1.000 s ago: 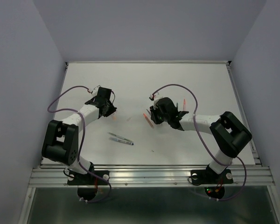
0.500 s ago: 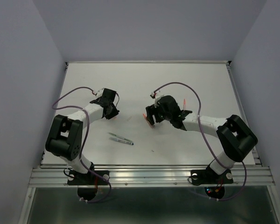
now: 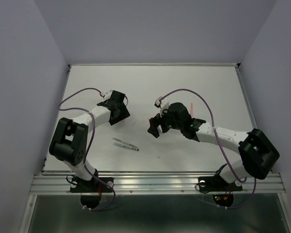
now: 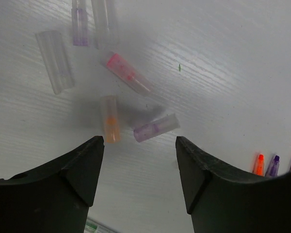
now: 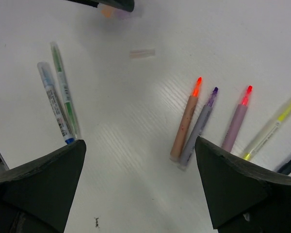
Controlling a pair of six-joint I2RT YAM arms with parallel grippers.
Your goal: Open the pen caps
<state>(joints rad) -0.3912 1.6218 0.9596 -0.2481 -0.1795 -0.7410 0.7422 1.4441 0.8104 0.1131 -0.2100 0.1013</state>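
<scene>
I will next move my right gripper to its left in the top view and down onto the middle of the green pen, which lies there below it, still capped.
Several loose pen caps lie under my left gripper (image 4: 139, 160): a clear one (image 4: 55, 60), a pink one (image 4: 128, 74), an orange one (image 4: 109, 125) and a purple one (image 4: 156, 128). Its jaws stand open with nothing between them. My right gripper (image 5: 139, 145) is open too, over bare table. Uncapped pens lie side by side to its right: orange-tipped (image 5: 185, 121), purple (image 5: 199, 127), pink (image 5: 236, 121) and yellow (image 5: 271, 128). A blue pen (image 5: 53, 102) and a green pen (image 5: 64, 87) still wear caps. From above, the left gripper (image 3: 120, 116) and right gripper (image 3: 154, 127) face each other mid-table.
The two capped pens (image 3: 126, 144) lie in front of the left arm. One more cap (image 5: 142, 53) rests alone between the grippers. A red pen (image 3: 191, 108) shows behind the right wrist. Purple cables loop over both arms.
Both grippers have opened. The purple pen that the right gripper held is out of its jaws. The left gripper has slid right, and the right one has moved slightly left and nearer.
</scene>
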